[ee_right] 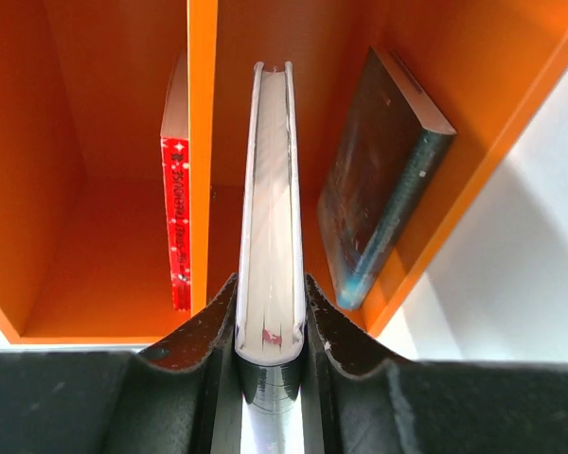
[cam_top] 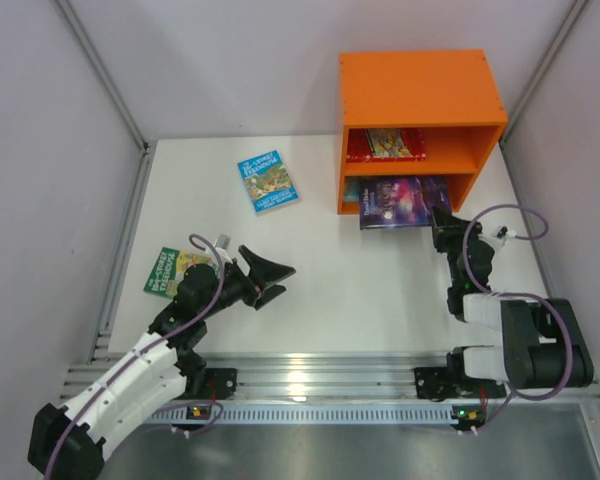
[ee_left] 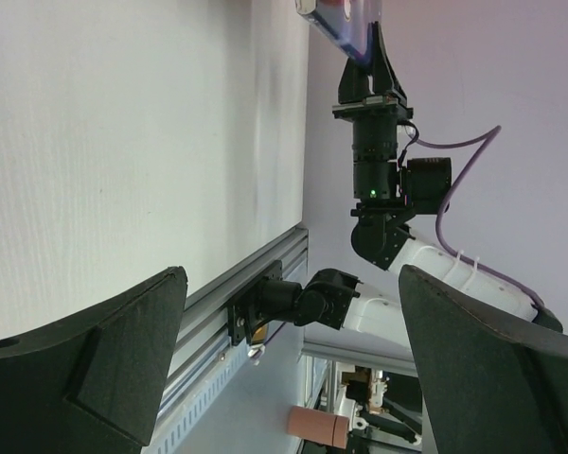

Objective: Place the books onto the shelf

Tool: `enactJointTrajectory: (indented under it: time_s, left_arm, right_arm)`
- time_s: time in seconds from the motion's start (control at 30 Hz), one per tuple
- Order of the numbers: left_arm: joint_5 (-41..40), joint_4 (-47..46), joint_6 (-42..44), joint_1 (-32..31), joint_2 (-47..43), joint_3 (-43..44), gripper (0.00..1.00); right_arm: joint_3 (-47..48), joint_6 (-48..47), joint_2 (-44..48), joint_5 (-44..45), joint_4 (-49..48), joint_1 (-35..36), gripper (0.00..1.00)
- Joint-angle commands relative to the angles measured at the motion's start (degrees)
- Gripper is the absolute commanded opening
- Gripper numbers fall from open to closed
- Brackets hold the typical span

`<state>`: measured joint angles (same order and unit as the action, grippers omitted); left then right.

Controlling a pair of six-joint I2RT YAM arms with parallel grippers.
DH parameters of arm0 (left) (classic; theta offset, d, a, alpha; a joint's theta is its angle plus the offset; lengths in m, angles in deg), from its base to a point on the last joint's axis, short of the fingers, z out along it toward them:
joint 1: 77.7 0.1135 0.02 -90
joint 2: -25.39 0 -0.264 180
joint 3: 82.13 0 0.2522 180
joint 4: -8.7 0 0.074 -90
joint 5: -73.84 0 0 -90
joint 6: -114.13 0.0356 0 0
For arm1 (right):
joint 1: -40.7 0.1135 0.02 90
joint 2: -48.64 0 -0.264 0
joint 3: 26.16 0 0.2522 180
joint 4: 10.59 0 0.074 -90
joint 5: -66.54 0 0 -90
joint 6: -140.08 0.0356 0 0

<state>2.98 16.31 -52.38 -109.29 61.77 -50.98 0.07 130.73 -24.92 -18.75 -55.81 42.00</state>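
The purple book next slides outward with my right gripper into the shelf's lower section (ee_right: pixel 324 123), onto the teal-blue book (ee_right: pixel 379 189), for release. The purple book's near part still juts out.
The orange shelf (cam_top: pixel 420 90) stands at the back right. A red-bordered book (cam_top: pixel 382 143) lies in its upper compartment. The dark purple starry book (cam_top: pixel 404 201) juts out of the lower compartment, and my right gripper (cam_top: pixel 441 224) is shut on its near edge. In the right wrist view that purple book's page edge (ee_right: pixel 271 218) sits between the right gripper (ee_right: pixel 272 322) fingers, with the red book (ee_right: pixel 176 218) left and a teal-blue book (ee_right: pixel 379 189) leaning right. A light-blue book (cam_top: pixel 268 181) and a green book (cam_top: pixel 172 272) lie on the table. My left gripper (cam_top: pixel 271 279) (ee_left: pixel 293 369) hangs open and empty.
The white table (cam_top: pixel 330 290) is bounded by an aluminium rail (cam_top: pixel 310 375) at the near edge and grey walls on the sides. The left arm's wrist overlaps the green book's right edge. The left wrist view looks across at the right arm (ee_left: pixel 379 161).
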Motion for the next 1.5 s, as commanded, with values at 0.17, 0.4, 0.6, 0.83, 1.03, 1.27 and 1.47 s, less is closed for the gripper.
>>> enactJointTrajectory:
  time_s: [0.17, 0.4, 0.6, 0.83, 1.03, 1.27, 1.47]
  left_arm:
    - [1.17, 1.05, 1.71, 0.22, -1.40, -0.07, 0.98]
    - [1.52, 1.58, 2.24, 0.30, -1.49, -0.16, 0.98]
    - [1.87, 0.97, 2.16, 0.31, -0.87, 0.10, 0.98]
    - [3.45, -0.79, 2.07, 0.31, 0.97, 0.80, 0.98]
    - [4.07, -1.40, 2.16, 0.48, 1.85, 0.98, 0.98]
    - [4.95, -4.92, -0.57, 0.57, 1.24, -2.36, 0.98]
    - [4.95, -4.31, -0.66, 0.57, 0.45, -2.36, 0.98]
  right_arm:
    - [7.48, 3.21, -8.17, 1.00, -20.20, -0.95, 0.00]
    - [12.40, 4.00, -16.51, 1.35, -23.11, -0.51, 0.00]
    - [16.79, 3.99, -21.79, 2.67, -23.64, 0.98, 0.00]
    - [22.50, 4.35, -28.04, 3.46, -24.16, 2.56, 0.00]
    - [28.21, 3.91, -32.69, 3.82, -24.25, 4.41, 0.00]
    - [34.28, 4.44, -38.94, 5.22, -24.16, 7.22, 0.00]
    - [35.34, 6.37, -41.84, 5.49, -23.64, 7.58, 0.14]
